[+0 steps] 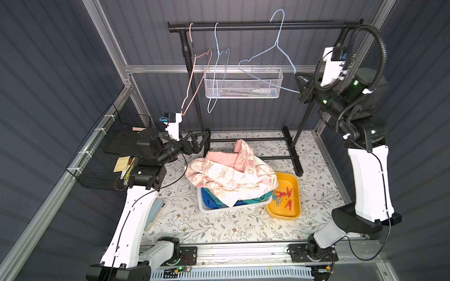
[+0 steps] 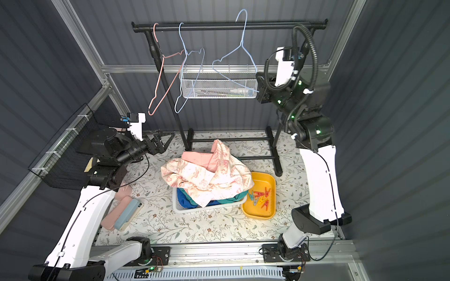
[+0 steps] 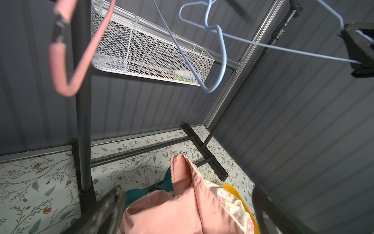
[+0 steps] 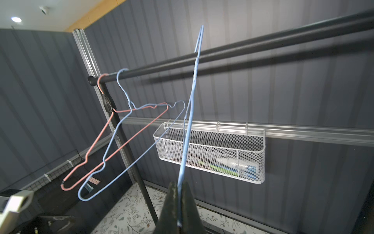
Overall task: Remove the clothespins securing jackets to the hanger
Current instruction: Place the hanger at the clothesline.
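Note:
The blue hanger's hook stands above the bar, so my right gripper will next move down and toward the other hangers, put the blue hanger's hook onto the black bar [image 1: 256, 26] [image 4: 175, 62] and then let go of it.
Several clothespins [image 1: 283, 195] [image 2: 260, 197], red, yellow and teal, lie in a yellow tub [image 1: 295, 185]. The jackets are piled in a white basket [image 1: 202, 206], the cream floral jacket [image 1: 233, 175] [image 3: 162, 212] on top of the teal [image 1: 255, 200] and blue [image 1: 209, 202] ones. My right gripper [image 1: 300, 84] [image 2: 259, 85] [image 4: 179, 188] is shut on the lower corner of a bare blue hanger [image 1: 276, 43] [image 4: 191, 113], whose hook stands above the rail. My left gripper [image 1: 202, 141] [image 2: 168, 138] [image 3: 188, 202] hangs open and empty near the rack's left post, above the jacket pile.
A pink hanger [image 1: 194, 80] and a second blue hanger [image 1: 216, 73] hang bare on the black rail [image 1: 243, 25]. A white mesh basket [image 1: 243, 82] is fixed to the back wall. A black wire basket [image 1: 102, 155] sits at the left. The rack's feet [image 1: 292, 150] lie behind the pile.

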Action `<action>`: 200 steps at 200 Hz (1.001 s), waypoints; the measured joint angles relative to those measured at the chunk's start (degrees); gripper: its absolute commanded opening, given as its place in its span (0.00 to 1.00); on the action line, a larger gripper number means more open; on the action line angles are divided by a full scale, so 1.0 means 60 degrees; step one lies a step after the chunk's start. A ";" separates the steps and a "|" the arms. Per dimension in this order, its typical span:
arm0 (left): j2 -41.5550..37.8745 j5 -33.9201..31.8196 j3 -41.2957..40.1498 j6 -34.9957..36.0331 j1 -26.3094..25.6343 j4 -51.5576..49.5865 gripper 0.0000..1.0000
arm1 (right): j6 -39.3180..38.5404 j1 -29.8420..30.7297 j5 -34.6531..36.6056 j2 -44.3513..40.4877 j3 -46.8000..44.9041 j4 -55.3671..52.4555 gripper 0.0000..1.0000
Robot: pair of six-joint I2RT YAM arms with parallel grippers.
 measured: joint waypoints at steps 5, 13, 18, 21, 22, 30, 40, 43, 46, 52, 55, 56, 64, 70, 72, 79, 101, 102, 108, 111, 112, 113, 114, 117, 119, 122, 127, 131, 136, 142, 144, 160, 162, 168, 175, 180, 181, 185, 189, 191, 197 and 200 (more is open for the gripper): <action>-0.0018 0.0000 -0.0025 0.0018 0.0000 -0.0015 0.99 | -0.0160 0.0153 0.0178 0.0069 0.0000 -0.0018 0.00; -0.0025 -0.0025 -0.0062 0.0062 0.0000 -0.0047 0.99 | -0.0404 0.0386 0.0455 0.0164 0.0000 -0.0025 0.00; -0.0025 -0.0033 -0.0080 0.0087 0.0000 -0.0073 0.99 | -0.0539 0.0535 0.0605 0.0197 0.0000 -0.0029 0.00; -0.0025 -0.0033 -0.0102 0.0098 0.0000 -0.0076 0.99 | -0.0601 0.0597 0.0678 0.0211 0.0000 -0.0033 0.00; -0.0025 -0.0036 -0.0113 0.0117 0.0000 -0.0080 0.99 | -0.0648 0.0652 0.0732 0.0222 0.0000 -0.0040 0.00; -0.0025 -0.0040 -0.0175 0.0164 0.0000 -0.0113 0.99 | -0.0827 0.0878 0.0943 0.0237 0.0000 -0.0044 0.00; -0.0022 -0.0062 -0.0240 0.0204 0.0000 -0.0157 0.99 | -0.1013 0.1133 0.1191 0.0233 -0.0022 -0.0044 0.00; -0.0022 -0.0069 -0.0262 0.0226 0.0000 -0.0160 0.99 | -0.1075 0.1213 0.1260 0.0219 -0.0058 -0.0029 0.00; -0.0025 -0.0069 -0.0280 0.0233 0.0000 -0.0164 0.99 | -0.1129 0.1293 0.1330 0.0193 -0.0102 -0.0011 0.00; -0.0025 -0.0076 -0.0317 0.0259 0.0000 -0.0168 0.99 | -0.1217 0.1421 0.1443 0.0149 -0.0193 0.0004 0.00; -0.0022 -0.0076 -0.0331 0.0262 0.0000 -0.0171 0.99 | -0.1260 0.1486 0.1501 0.0124 -0.0244 0.0007 0.00; -0.0022 -0.0076 -0.0339 0.0262 0.0000 -0.0171 0.99 | -0.1275 0.1501 0.1515 0.0120 -0.0259 0.0011 0.00; -0.0018 -0.0098 -0.0368 0.0273 0.0000 -0.0164 0.99 | -0.1392 0.1668 0.1687 0.0058 -0.0404 0.0022 0.00; -0.0011 -0.0106 -0.0379 0.0299 0.0000 -0.0171 0.99 | -0.1468 0.1792 0.1814 0.0033 -0.0488 0.0033 0.00; -0.0011 -0.0109 -0.0382 0.0299 0.0000 -0.0168 0.99 | -0.1486 0.1825 0.1858 0.0025 -0.0510 0.0036 0.00; 0.0004 -0.0113 -0.0390 0.0313 0.0000 -0.0164 0.99 | -0.1574 0.1942 0.1996 0.0015 -0.0583 0.0055 0.06; 0.0091 -0.0353 -0.0390 0.0335 0.0000 -0.0171 0.99 | -0.1723 0.2204 0.2335 -0.0004 -0.0834 0.0131 0.51; 0.0098 -0.0397 -0.0390 0.0335 0.0000 -0.0175 0.99 | -0.1676 0.2208 0.2339 -0.0004 -0.0845 0.0135 0.53; 0.0131 -0.0543 -0.0390 0.0339 0.0000 -0.0208 0.99 | -0.1712 0.2244 0.2390 -0.0011 -0.0922 0.0146 0.63; 0.0149 -0.0630 -0.0390 0.0339 0.0000 -0.0226 0.99 | -0.1716 0.2259 0.2426 -0.0018 -0.0976 0.0153 0.69; 0.0153 -0.0652 -0.0390 0.0339 0.0000 -0.0233 0.99 | -0.1716 0.2259 0.2430 -0.0018 -0.0987 0.0153 0.70; 0.0160 -0.0703 -0.0390 0.0339 0.0000 -0.0248 0.99 | -0.1708 0.2262 0.2437 -0.0018 -0.0998 0.0157 0.70; 0.0164 -0.0725 -0.0390 0.0339 0.0000 -0.0259 0.99 | -0.1708 0.2262 0.2444 -0.0018 -0.1009 0.0153 0.74; 0.0178 -0.0820 -0.0390 0.0335 0.0000 -0.0288 0.99 | -0.1705 0.2262 0.2484 -0.0033 -0.1064 0.0153 0.77; 0.0186 -0.0889 -0.0390 0.0342 0.0000 -0.0317 0.99 | -0.1701 0.2262 0.2506 -0.0036 -0.1093 0.0157 0.80; 0.0200 -0.0987 -0.0390 0.0339 0.0000 -0.0357 0.99 | -0.1676 0.2262 0.2561 -0.0066 -0.1169 0.0157 0.83; 0.0222 -0.1155 -0.0390 0.0335 0.0000 -0.0419 0.99 | -0.1676 0.2262 0.2634 -0.0117 -0.1304 0.0138 0.88; 0.0240 -0.1308 -0.0390 0.0335 0.0000 -0.0463 0.99 | -0.1596 0.2262 0.2725 -0.0200 -0.1497 0.0160 0.90; 0.0266 -0.1494 -0.0390 0.0331 0.0000 -0.0535 0.99 | -0.1486 0.2259 0.2827 -0.0339 -0.1785 0.0193 0.94; 0.0288 -0.1698 -0.0397 0.0331 0.0000 -0.0637 0.99 | -0.1406 0.2255 0.2936 -0.0590 -0.2284 0.0248 0.98; 0.0299 -0.1767 -0.0408 0.0335 0.0000 -0.0663 0.99 | -0.1370 0.2259 0.2987 -0.0736 -0.2554 0.0291 0.99; 0.0375 -0.2153 -0.0616 0.0306 0.0000 -0.0794 0.99 | -0.0994 0.2255 0.3198 -0.1800 -0.4521 0.0466 0.99; 0.0393 -0.2189 -0.0663 0.0291 0.0000 -0.0790 0.99 | -0.0929 0.2255 0.3217 -0.1923 -0.4732 0.0452 0.99; 0.0426 -0.2251 -0.0816 0.0266 0.0000 -0.0798 0.99 | -0.0725 0.2251 0.3293 -0.2328 -0.5424 0.0426 0.99; 0.0484 -0.2291 -0.1045 0.0215 0.0000 -0.0798 0.99 | -0.0412 0.2248 0.3370 -0.2798 -0.6211 0.0393 0.99; 0.0532 -0.2302 -0.1213 0.0197 0.0000 -0.0812 0.99 | -0.0193 0.2237 0.3399 -0.3085 -0.6699 0.0379 0.99; 0.0546 -0.2302 -0.1239 0.0186 0.0000 -0.0812 0.99 | -0.0146 0.2233 0.3402 -0.3133 -0.6776 0.0361 0.99; 0.0601 -0.2302 -0.1377 0.0164 0.0000 -0.0805 0.99 | 0.0040 0.2218 0.3410 -0.3348 -0.7140 0.0350 0.99; 0.0667 -0.2302 -0.1494 0.0142 0.0000 -0.0816 0.99 | 0.0219 0.2204 0.3424 -0.3537 -0.7453 0.0277 0.99; 0.0710 -0.2284 -0.1563 0.0146 0.0000 -0.0816 0.99 | 0.0306 0.2193 0.3424 -0.3617 -0.7592 0.0270 0.99; 0.0852 -0.2251 -0.1752 0.0149 0.0000 -0.0809 0.99 | 0.0641 0.2146 0.3413 -0.3887 -0.8123 0.0277 0.99; 0.0911 -0.2229 -0.1832 0.0149 0.0000 -0.0820 0.99 | 0.0750 0.2131 0.3399 -0.3982 -0.8317 0.0259 0.99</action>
